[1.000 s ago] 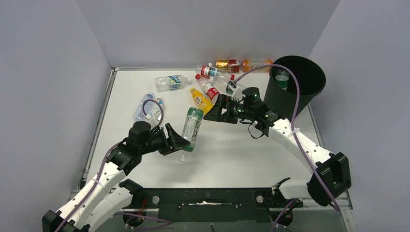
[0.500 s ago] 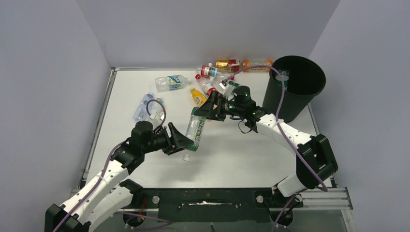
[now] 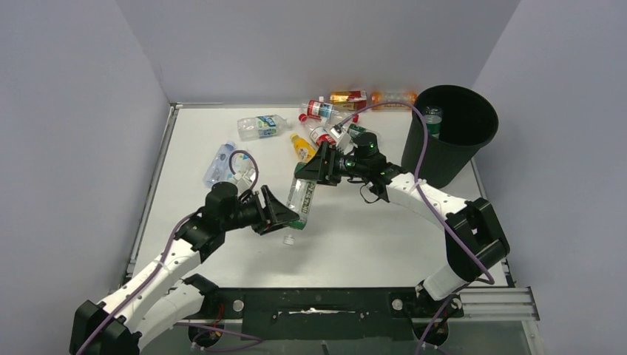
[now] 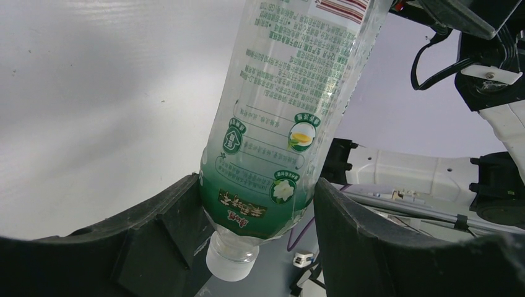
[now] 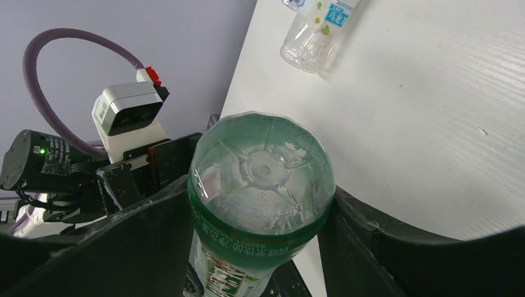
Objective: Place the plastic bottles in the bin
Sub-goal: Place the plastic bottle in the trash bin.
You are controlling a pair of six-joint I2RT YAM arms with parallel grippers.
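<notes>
The bin's opening (image 3: pixel 460 118) is outward of my right gripper, to its right in the top view, so I'll lift the bottle over the bin's rim and release it.
A clear bottle with a green label (image 3: pixel 299 198) hangs tilted over the table, cap end down. My left gripper (image 3: pixel 290 219) is shut on its shoulder just above the white cap, the fingers pressing both sides in the left wrist view (image 4: pixel 257 185). My right gripper (image 3: pixel 312 171) is shut on the same bottle (image 5: pixel 260 173) at its base, a finger against each side (image 5: pixel 260 192). The black bin (image 3: pixel 451 144) stands at the back right with a green-labelled bottle (image 3: pixel 432 118) inside. Several more bottles lie at the back, among them a yellow one (image 3: pixel 303 148).
Two blue-labelled bottles (image 3: pixel 259 126) (image 3: pixel 222 164) lie at the left of the table. Red-labelled (image 3: pixel 322 109) and orange (image 3: pixel 392 96) bottles lie along the back wall. Grey walls close in the table on three sides. The right arm's purple cable loops over the bin rim.
My right gripper came leftward from near the bin to the bottle's base and closed on it. The left gripper, still holding the bottle, shifted slightly right.
</notes>
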